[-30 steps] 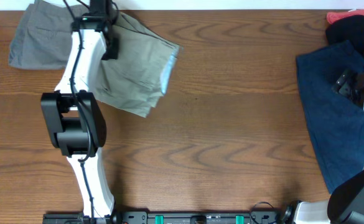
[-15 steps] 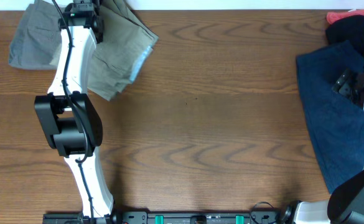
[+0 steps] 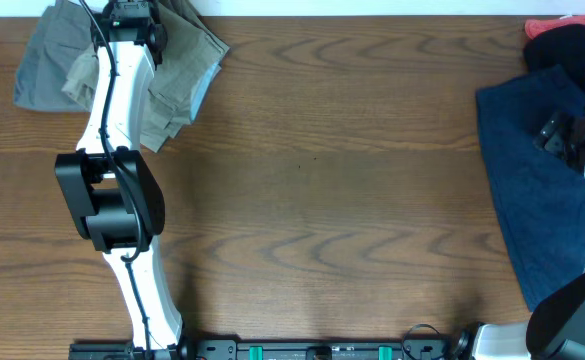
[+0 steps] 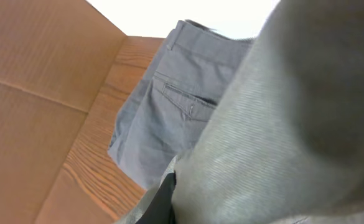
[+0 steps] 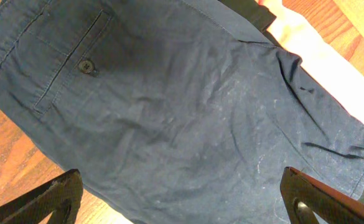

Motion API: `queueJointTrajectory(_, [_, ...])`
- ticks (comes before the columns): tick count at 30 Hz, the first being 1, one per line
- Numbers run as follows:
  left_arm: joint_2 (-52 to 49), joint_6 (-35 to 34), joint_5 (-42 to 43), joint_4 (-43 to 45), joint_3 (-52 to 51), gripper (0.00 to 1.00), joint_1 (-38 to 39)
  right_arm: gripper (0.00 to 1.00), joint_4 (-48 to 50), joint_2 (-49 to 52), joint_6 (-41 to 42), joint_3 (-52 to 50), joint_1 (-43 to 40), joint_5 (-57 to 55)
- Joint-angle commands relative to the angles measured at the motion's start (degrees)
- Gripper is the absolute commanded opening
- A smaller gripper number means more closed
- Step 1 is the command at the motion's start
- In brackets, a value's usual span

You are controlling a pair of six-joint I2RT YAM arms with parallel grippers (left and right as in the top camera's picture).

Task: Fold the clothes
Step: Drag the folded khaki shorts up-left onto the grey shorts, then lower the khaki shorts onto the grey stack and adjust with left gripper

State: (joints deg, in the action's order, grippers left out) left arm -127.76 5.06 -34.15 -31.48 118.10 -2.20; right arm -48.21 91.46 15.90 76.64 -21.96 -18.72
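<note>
The grey pair's uncovered part (image 4: 174,107) lies left of my left gripper in the overhead view. Next, the left gripper carries the khaki cloth (image 4: 275,143) over it and releases.
The light khaki shorts (image 3: 179,72) lie bunched at the back left of the table, partly over a grey pair (image 3: 40,68). My left gripper (image 3: 132,16) is at the table's back edge, shut on the khaki shorts. In the left wrist view the khaki cloth (image 4: 275,143) fills the right side and hides most of the fingers, and the grey pair (image 4: 163,124) lies beyond it. My right gripper (image 5: 182,208) is open and empty just above the navy shorts (image 5: 188,106), which lie spread out at the right (image 3: 532,190).
A black garment (image 3: 572,45) and a red one (image 3: 552,25) lie at the back right corner. A brown cardboard surface (image 4: 32,93) stands to the left of the grey pair. Bare wood tabletop (image 3: 352,190) spans the middle.
My left gripper has pulled the khaki shorts left and back toward the grey pair. The cloth has folded and bunched up under the arm. The right arm has not moved.
</note>
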Motion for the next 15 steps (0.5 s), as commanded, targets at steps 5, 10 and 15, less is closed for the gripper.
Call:
queueJointTrajectory(5, [1.8,-13.2,-2.5,0.7,1.9,0.06,-0.7,0.99,0.0,0.0,-0.1,0.2,-0.2,-0.7])
queueJointTrajectory(10, [1.8,-19.2,-2.6,0.6,1.9,0.06,-1.9,0.99,0.0,0.0,-0.1,0.2,-0.2,-0.7])
queueJointTrajectory(15, [1.8,-20.4,-2.5,0.8,1.9,0.06,-3.7,0.99,0.0,0.0,-0.1,0.2,-0.2,-0.7])
